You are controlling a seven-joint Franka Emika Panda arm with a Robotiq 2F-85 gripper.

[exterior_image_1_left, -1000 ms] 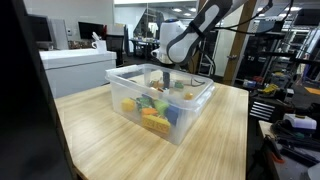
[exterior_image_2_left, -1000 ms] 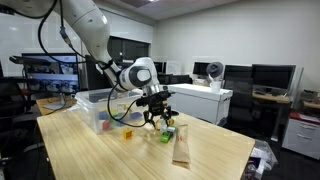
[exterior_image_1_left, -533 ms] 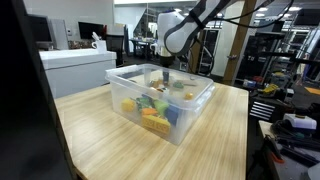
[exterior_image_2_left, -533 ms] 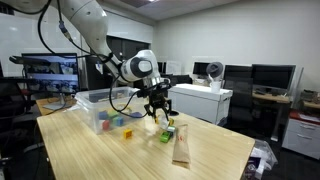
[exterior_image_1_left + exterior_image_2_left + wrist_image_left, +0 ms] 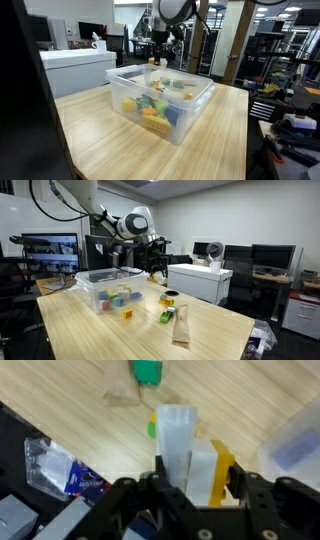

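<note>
I should lift my gripper and take the small white block over the open clear plastic bin to let go of it there, because other coloured blocks are already in the bin.
In the wrist view my gripper (image 5: 196, 468) is shut on a bundle of blocks (image 5: 190, 445): a translucent white piece, a white piece and a yellow piece, pressed between the two black fingers (image 5: 236, 478). In both exterior views the gripper (image 5: 156, 268) hangs high above the table, past the far end of the clear plastic bin (image 5: 185, 122), with the small pale load (image 5: 153, 62) under it. The bin (image 5: 88, 280) holds several coloured blocks. Below the load, on the wood, lie a green block (image 5: 148, 370) and a small yellow one (image 5: 151, 426).
On the table beside the bin lie a green block (image 5: 167, 316), a yellow block (image 5: 168, 303), a small cube (image 5: 127, 314) and a brown paper bag (image 5: 182, 328). White desks and monitors stand behind. The table edge (image 5: 60, 440) runs across the wrist view's lower left.
The gripper has risen from just above the loose blocks and the bag to well above the table, carrying the blocks with it. The arm has swung up and back.
</note>
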